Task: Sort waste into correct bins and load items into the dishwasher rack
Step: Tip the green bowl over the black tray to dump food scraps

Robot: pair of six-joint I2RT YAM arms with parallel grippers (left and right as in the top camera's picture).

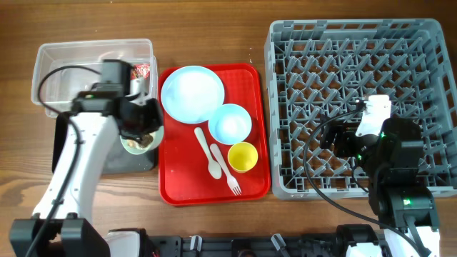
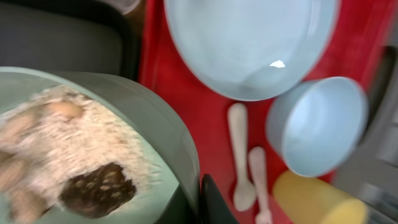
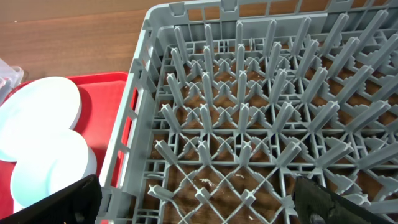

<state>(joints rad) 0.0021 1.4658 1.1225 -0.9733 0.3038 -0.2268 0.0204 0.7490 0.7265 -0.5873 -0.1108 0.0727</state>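
Observation:
The left gripper tips over the black tray [image 1: 107, 163] next, as the green bowl holds rice. Then it lowers beside the red tray's spoon and releases the green bowl's rim.
My left gripper [image 1: 148, 128] is shut on the rim of the pale green bowl [image 1: 141, 142] and holds it over the black tray [image 1: 107, 163]. In the left wrist view [image 2: 202, 202] the bowl [image 2: 155, 124] holds white rice with brown bits [image 2: 68, 155]. The clear tub [image 1: 50, 61] holds the red wrapper [image 1: 141, 71]. The pale blue plate [image 1: 193, 93], blue bowl [image 1: 230, 123], yellow cup [image 1: 243, 157], spoon [image 1: 207, 150] and fork [image 1: 230, 177] lie on the red tray. My right gripper [image 1: 332, 139] is open and empty above the grey rack [image 1: 357, 43], as the right wrist view [image 3: 199, 208] shows. The tissue is not in view.
The large red tray [image 1: 250, 78] sits between the bins and the rack. The rack [image 3: 249, 124] has upright pegs throughout and holds no items. Bare wooden table lies along the front left and the back.

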